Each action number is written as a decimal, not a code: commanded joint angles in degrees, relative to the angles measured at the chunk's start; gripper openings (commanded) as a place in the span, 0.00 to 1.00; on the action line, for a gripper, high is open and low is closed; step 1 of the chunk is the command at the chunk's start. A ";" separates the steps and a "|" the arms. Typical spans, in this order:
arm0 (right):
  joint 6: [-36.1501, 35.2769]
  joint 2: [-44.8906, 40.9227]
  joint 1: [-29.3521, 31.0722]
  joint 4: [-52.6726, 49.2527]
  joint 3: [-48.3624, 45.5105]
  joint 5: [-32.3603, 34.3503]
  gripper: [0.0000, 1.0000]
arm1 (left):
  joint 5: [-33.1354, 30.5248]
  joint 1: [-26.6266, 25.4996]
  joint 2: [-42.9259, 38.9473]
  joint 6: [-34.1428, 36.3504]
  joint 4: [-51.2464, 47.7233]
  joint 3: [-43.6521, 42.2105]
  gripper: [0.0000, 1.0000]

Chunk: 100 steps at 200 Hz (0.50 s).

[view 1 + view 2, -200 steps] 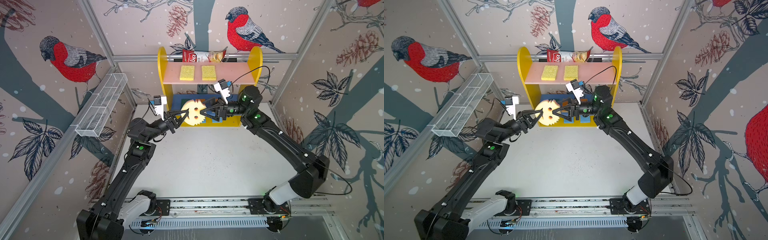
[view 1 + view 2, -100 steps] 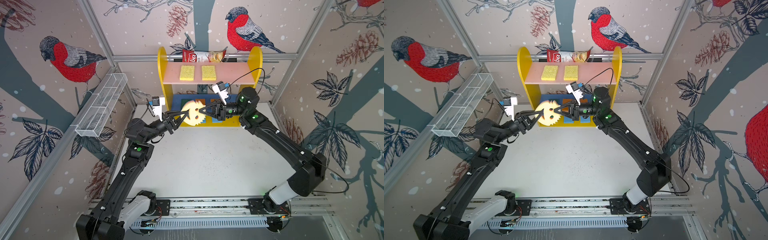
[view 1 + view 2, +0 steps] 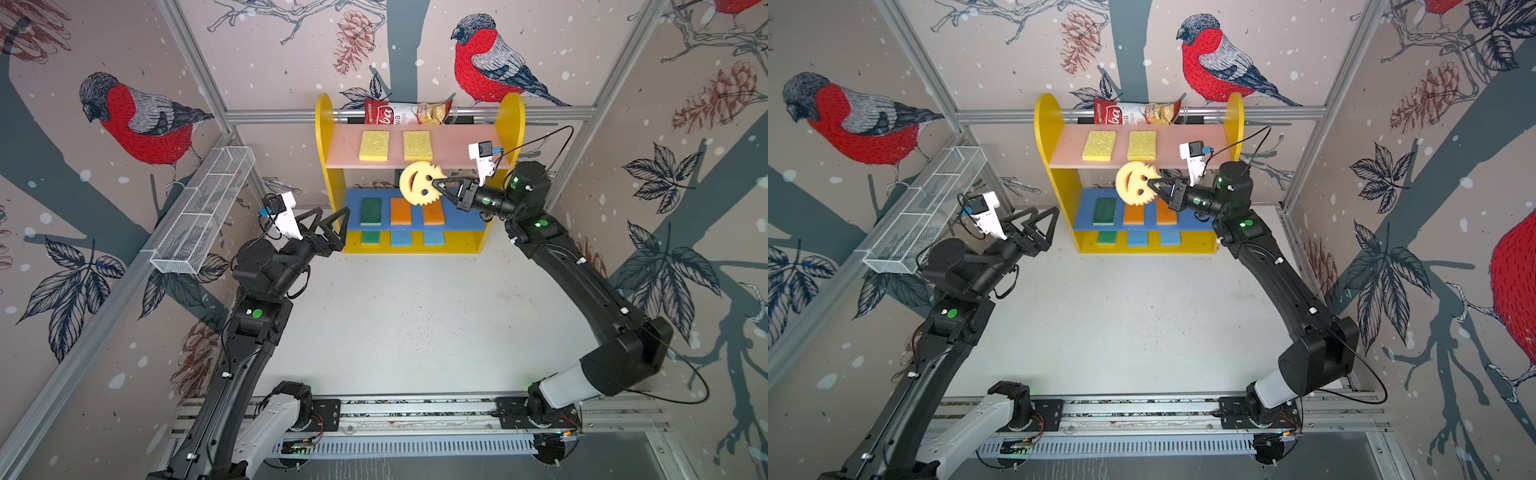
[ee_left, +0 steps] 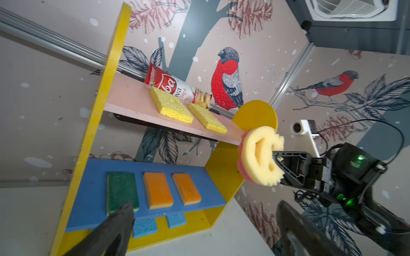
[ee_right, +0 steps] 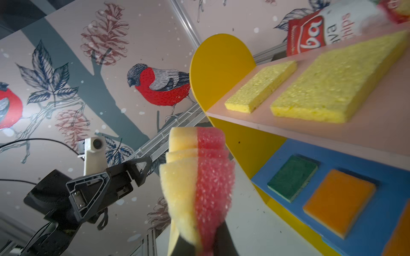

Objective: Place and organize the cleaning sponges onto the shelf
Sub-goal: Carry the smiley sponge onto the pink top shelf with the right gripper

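Note:
The free spot lies above and outward of my right gripper, so next this gripper should lift the smiley sponge outward onto the pink board's bare end (image 3: 459, 145) and let go of it there.
The round pale-yellow smiley sponge (image 3: 417, 183) (image 3: 1133, 183) with a pink underside (image 5: 213, 177) hangs in front of the shelf (image 3: 326, 124), just below its pink top board. My right gripper (image 3: 436, 185) (image 5: 199, 241) is shut on the sponge's edge. My left gripper (image 3: 332, 214) (image 4: 205, 206) stands open and empty, left of the shelf. Two yellow sponges (image 3: 374, 145) lie on the pink board. A green sponge (image 3: 371, 210) and two orange ones (image 3: 401, 210) lie on the blue board. The yellow base holds a green sponge (image 3: 370, 237) and two blue ones (image 3: 401, 237).
A red-and-white chips bag (image 3: 399, 114) lies behind the shelf's top board. A white wire-mesh basket (image 3: 203, 212) hangs on the left wall, close to my left arm. The arms' base rail (image 3: 415, 409) runs along the front.
My left gripper opened, let go of the smiley sponge and drew back to the left. My right gripper shut on the sponge and carried it to the right and back, toward the shelf.

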 commanded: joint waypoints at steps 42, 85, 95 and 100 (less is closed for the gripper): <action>-4.71 4.44 -2.26 -11.01 16.29 17.13 0.00 | -2.60 0.02 0.81 2.22 -0.90 -0.06 0.98; -3.39 9.67 -3.30 -15.61 26.76 26.85 0.00 | -1.95 0.02 1.36 1.94 -1.23 -0.06 0.98; -2.09 10.81 -3.50 -16.58 28.45 28.71 0.00 | -1.86 0.10 1.36 1.94 -1.24 -0.14 0.98; -1.61 11.40 -3.59 -17.14 29.24 29.59 0.00 | -1.84 0.08 1.36 1.93 -1.34 -0.23 0.98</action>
